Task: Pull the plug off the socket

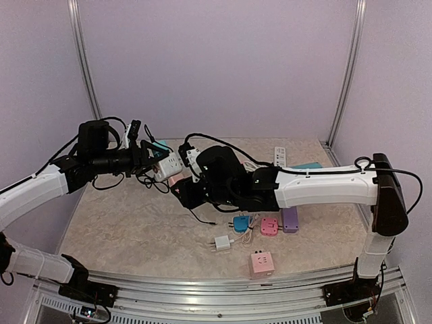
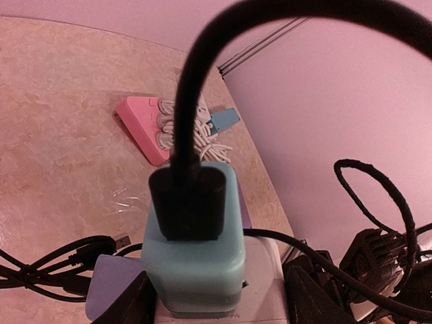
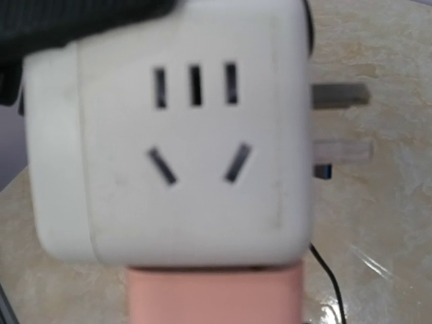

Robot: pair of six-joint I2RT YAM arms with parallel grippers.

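My right gripper is above the bare tabletop by the blue adapter [image 1: 212,228], so it needs to pull the pink plug away from the cube, lower it there and release it.
A white cube socket [image 1: 169,165] is held off the table between the two arms. My left gripper [image 1: 152,163] is shut on it, and its dark fingers [image 2: 128,300] flank the cube [image 2: 270,283] in the left wrist view. A teal adapter [image 2: 196,260] sits in the cube's top with a black plug [image 2: 187,202] and cable in it. A pink plug [image 1: 177,180] is seated in the cube's near face. My right gripper [image 1: 183,190] is shut on this pink plug [image 3: 216,297], just below the cube [image 3: 169,169]; its fingers are hidden.
Two metal prongs [image 3: 337,94] stick out of the cube's side. A pink power strip [image 2: 145,128] lies at the back. On the table in front lie a white charger [image 1: 222,243], a pink cube [image 1: 261,263], and blue [image 1: 241,222], pink [image 1: 269,226] and purple [image 1: 290,219] adapters.
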